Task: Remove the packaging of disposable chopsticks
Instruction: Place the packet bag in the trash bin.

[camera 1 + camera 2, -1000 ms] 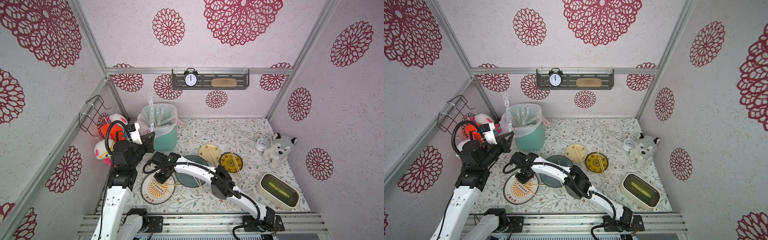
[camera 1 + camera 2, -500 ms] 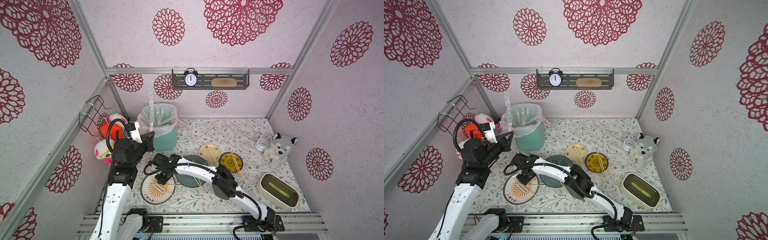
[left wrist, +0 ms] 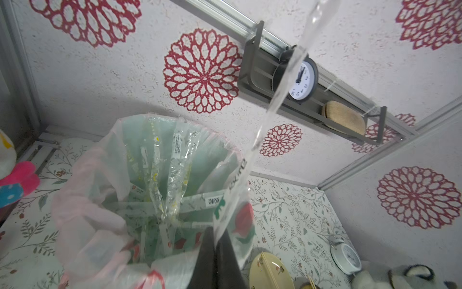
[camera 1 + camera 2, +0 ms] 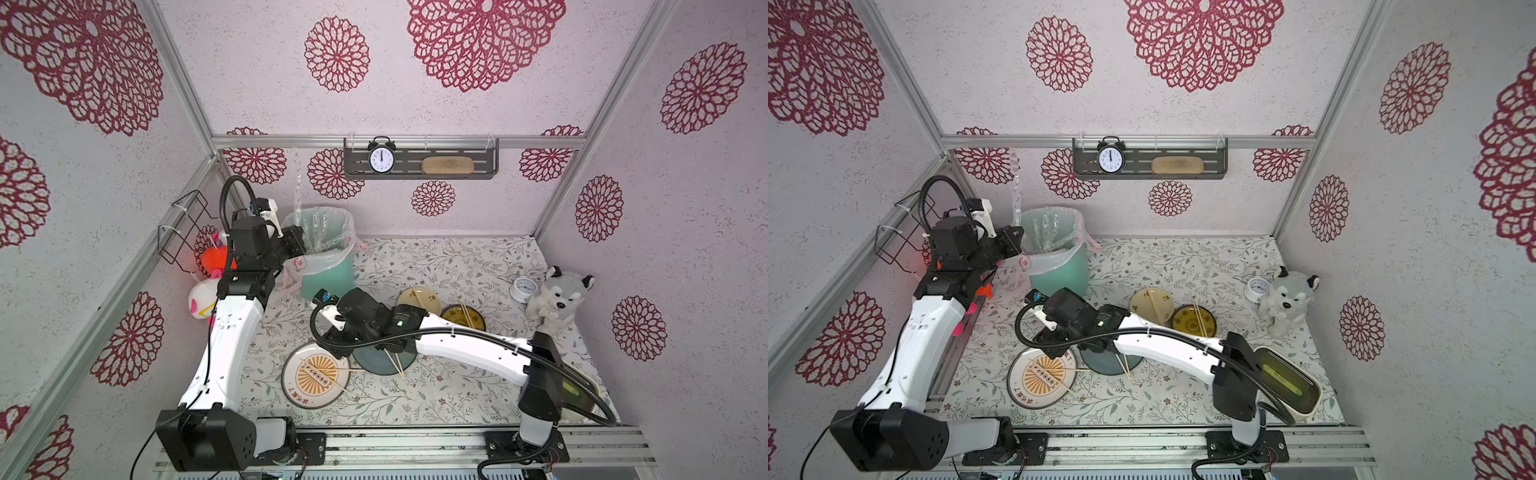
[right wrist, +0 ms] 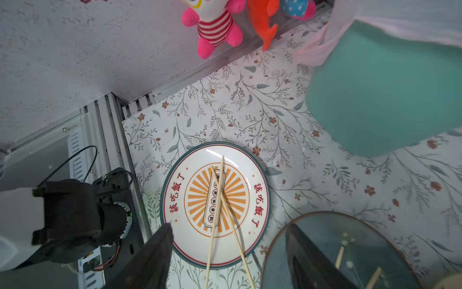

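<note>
The green bin's opening (image 4: 324, 234) (image 3: 175, 185) is beside and below my left gripper, so I will next move that gripper over it and tip it downward to release the clear sleeve.
My left gripper (image 3: 215, 234) is shut on the lower end of one clear sleeve of packaging (image 3: 275, 100), which stands upright beside the rim of the lined green bin (image 4: 328, 270); in both top views the sleeve (image 4: 1015, 195) rises against the back wall. Several empty sleeves (image 3: 175, 162) lie inside the bin. My right gripper (image 5: 228, 226) hangs open above the white and orange plate (image 5: 175, 172). A bare pair of disposable chopsticks (image 5: 217, 200) lies crossed on that plate, touching neither finger.
More chopstick pairs lie on the teal plate (image 4: 392, 361), the pale yellow plate (image 4: 417, 297) and the dark yellow plate (image 4: 465, 316). A husky plush (image 4: 557, 299), a small round clock (image 4: 521, 289) and a green-lidded box (image 4: 1287, 382) stand at the right. Plush toys (image 4: 212, 257) sit by the left wall.
My right gripper has opened and risen well above the white plate, leaving the chopsticks on it. My left gripper has carried the sleeve toward the bin.
</note>
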Tool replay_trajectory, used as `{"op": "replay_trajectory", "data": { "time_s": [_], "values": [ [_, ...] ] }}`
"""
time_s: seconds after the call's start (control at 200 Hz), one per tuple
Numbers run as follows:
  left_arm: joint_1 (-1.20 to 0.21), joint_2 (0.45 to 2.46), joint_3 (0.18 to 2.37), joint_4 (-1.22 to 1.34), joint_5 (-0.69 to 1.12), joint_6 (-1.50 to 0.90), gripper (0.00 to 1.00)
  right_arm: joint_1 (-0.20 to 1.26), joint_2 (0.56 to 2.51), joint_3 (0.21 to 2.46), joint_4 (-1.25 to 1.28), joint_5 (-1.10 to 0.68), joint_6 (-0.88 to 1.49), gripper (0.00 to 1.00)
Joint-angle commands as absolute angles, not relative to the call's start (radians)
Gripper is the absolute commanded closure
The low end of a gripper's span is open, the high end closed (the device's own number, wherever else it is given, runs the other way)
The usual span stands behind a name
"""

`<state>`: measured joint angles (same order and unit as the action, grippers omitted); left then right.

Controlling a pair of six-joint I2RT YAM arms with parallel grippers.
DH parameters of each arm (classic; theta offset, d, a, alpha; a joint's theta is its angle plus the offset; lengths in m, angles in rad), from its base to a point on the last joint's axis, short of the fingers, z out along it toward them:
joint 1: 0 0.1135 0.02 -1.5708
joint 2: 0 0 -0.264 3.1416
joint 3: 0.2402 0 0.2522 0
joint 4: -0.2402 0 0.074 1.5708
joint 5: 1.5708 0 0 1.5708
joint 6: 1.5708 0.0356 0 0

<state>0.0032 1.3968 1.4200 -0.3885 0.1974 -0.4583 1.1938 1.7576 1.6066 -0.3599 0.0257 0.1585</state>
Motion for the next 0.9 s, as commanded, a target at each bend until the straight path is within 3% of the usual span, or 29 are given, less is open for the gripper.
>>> {"op": "replay_trajectory", "data": {
  "time_s": [0.0, 0.235, 0.295, 0.43, 0.47, 0.535, 0.585, 0.726, 0.896],
  "values": [
    [-0.013, 1.544, 1.539, -0.638, 0.109, -0.399, 1.00, 1.171, 1.591, 1.434, -0.206, 0.121, 0.181, 0.23],
    [-0.095, 1.830, 1.915, -0.917, -0.090, -0.337, 1.00, 1.116, 1.339, 1.177, -0.091, 0.139, 0.215, 0.23],
    [-0.106, 1.867, 1.985, -0.992, -0.115, -0.340, 0.82, 1.113, 1.302, 1.140, -0.088, 0.151, 0.222, 0.23],
    [-0.134, 1.885, 2.046, -1.063, -0.176, -0.340, 0.67, 1.099, 1.240, 1.073, -0.076, 0.159, 0.234, 0.23],
    [-0.144, 1.879, 2.049, -1.068, -0.201, -0.335, 0.52, 1.096, 1.224, 1.061, -0.075, 0.160, 0.236, 0.23],
    [-0.155, 1.866, 2.058, -1.059, -0.255, -0.325, 0.17, 1.092, 1.204, 1.046, -0.069, 0.157, 0.237, 0.23],
    [-0.156, 1.850, 2.063, -1.052, -0.271, -0.328, 0.08, 1.091, 1.193, 1.040, -0.070, 0.153, 0.238, 0.23],
    [-0.158, 1.778, 2.032, -0.940, -0.259, -0.315, 0.04, 1.091, 1.168, 1.019, -0.063, 0.156, 0.239, 0.23],
    [-0.161, 1.797, 2.057, -0.883, -0.271, -0.298, 0.18, 1.086, 1.158, 0.999, -0.064, 0.169, 0.241, 0.23]
  ]
}}
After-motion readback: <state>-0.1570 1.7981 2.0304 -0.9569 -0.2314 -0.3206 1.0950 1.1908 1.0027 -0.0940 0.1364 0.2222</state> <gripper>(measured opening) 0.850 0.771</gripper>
